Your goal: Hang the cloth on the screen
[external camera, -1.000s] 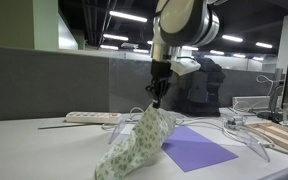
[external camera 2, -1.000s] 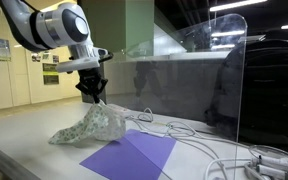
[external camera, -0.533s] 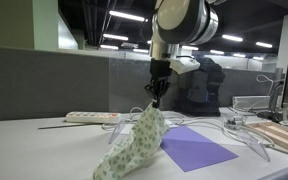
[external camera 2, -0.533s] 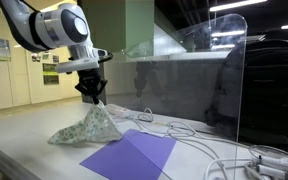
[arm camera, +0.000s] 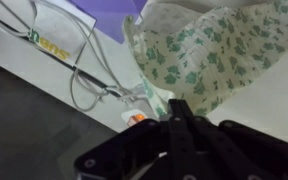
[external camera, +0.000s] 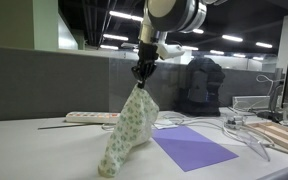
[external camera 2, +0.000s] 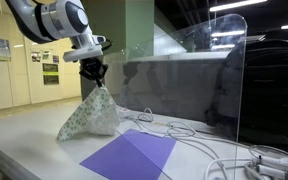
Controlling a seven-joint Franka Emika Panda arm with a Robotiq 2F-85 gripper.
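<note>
The gripper should next rise high, cross over the screen's top edge (external camera 2: 140,50) and lower to release the cloth, as the cloth's lower end still rests on the tabletop below that edge.
My gripper (external camera: 141,76) (external camera 2: 95,76) is shut on the top of the cloth (external camera: 127,128) (external camera 2: 89,114), a pale rag with a green speckled print. The cloth hangs down from the jaws and its lower end still rests on the table. In the wrist view the cloth (arm camera: 219,50) hangs just past the shut black fingers (arm camera: 177,108). The screen (external camera 2: 199,85), a clear upright plastic panel with curved feet, stands behind and to the side of the cloth; it also shows in an exterior view (external camera: 199,85).
A flat purple sheet (external camera: 192,149) (external camera 2: 129,155) lies on the table beside the cloth. White cables (external camera 2: 199,140) and a power strip (external camera: 89,117) lie on the table. A wooden board (external camera: 281,136) lies at one edge. A grey partition wall (external camera: 44,85) stands behind.
My gripper has risen and shifted sideways, pulling the cloth up so it hangs longer and more upright, with less of it bunched on the table.
</note>
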